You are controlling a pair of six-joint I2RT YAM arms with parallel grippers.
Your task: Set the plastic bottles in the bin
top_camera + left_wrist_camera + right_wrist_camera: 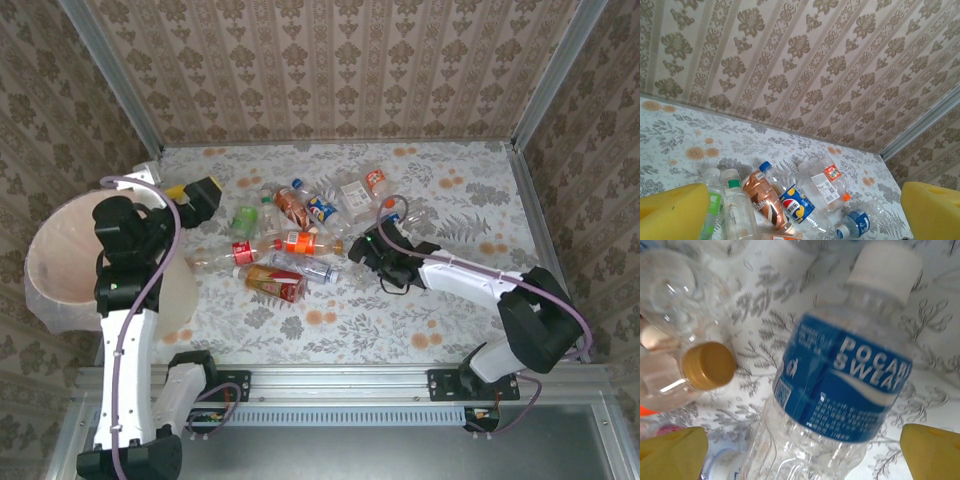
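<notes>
The robot's right gripper will next go down onto the bottle's clear body [807,447] beside the blue label, as the bottle lies below it, lengthwise between the gripper's wide-open yellow fingers.
Several plastic bottles [290,245] lie in a loose heap in the middle of the table. The bin [60,262] stands off the table's left edge. My left gripper [195,195] hangs open between the bin and the heap, holding nothing. In the left wrist view, the left gripper [805,210] looks down on a brown bottle [762,197], a blue-labelled one [795,202] and a clear one [822,180]. My right gripper [362,250] is low at the heap's right end. The right gripper [805,450] is open around a clear bottle with a blue label and white cap [845,390], pads apart from it.
A gold-capped bottle [707,365] lies just left of the blue-labelled one. Patterned walls [330,70] close the table at the back and sides. The metal rail along the front edge carries the right arm.
</notes>
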